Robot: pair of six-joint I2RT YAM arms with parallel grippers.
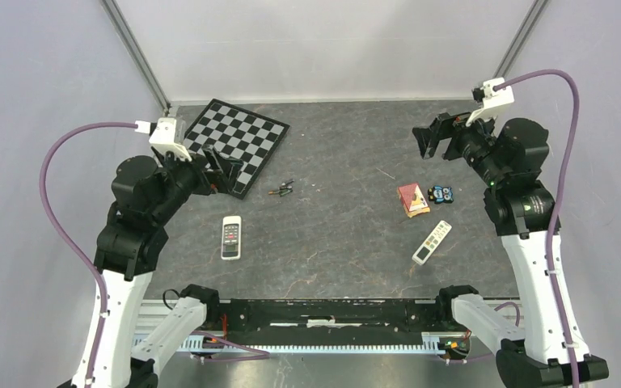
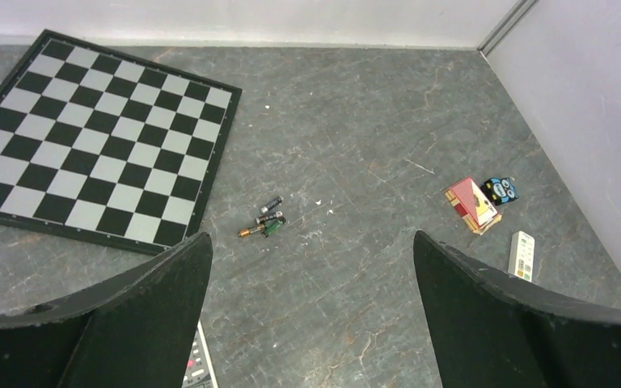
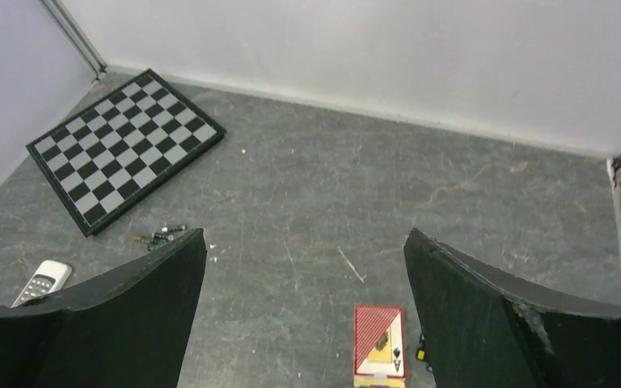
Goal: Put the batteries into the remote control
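Observation:
The white remote's long edges beside the buttons have bare tabletop along them both, so my left gripper will next go down and back onto them, tilting downward.
The remote control (image 1: 231, 237) is short, wide and white. It lies face up with its dark screen and red buttons showing, left of the table's middle. The batteries (image 1: 281, 190) are a few tiny dark cylinders lying loose together, beyond and right of the remote. My left gripper (image 1: 228, 171) is open and empty. It hangs above the chessboard's near corner, left of the batteries. In the left wrist view the batteries (image 2: 264, 222) lie ahead and the remote (image 2: 198, 368) peeks out by the left finger. My right gripper (image 1: 433, 139) is open and empty, raised at the far right.
A chessboard (image 1: 234, 144) lies at the back left. A red card box (image 1: 413, 199) and a small blue toy (image 1: 441, 194) sit at the right. A long slim white remote (image 1: 432, 242) lies nearer than them. Walls close in the back and both sides.

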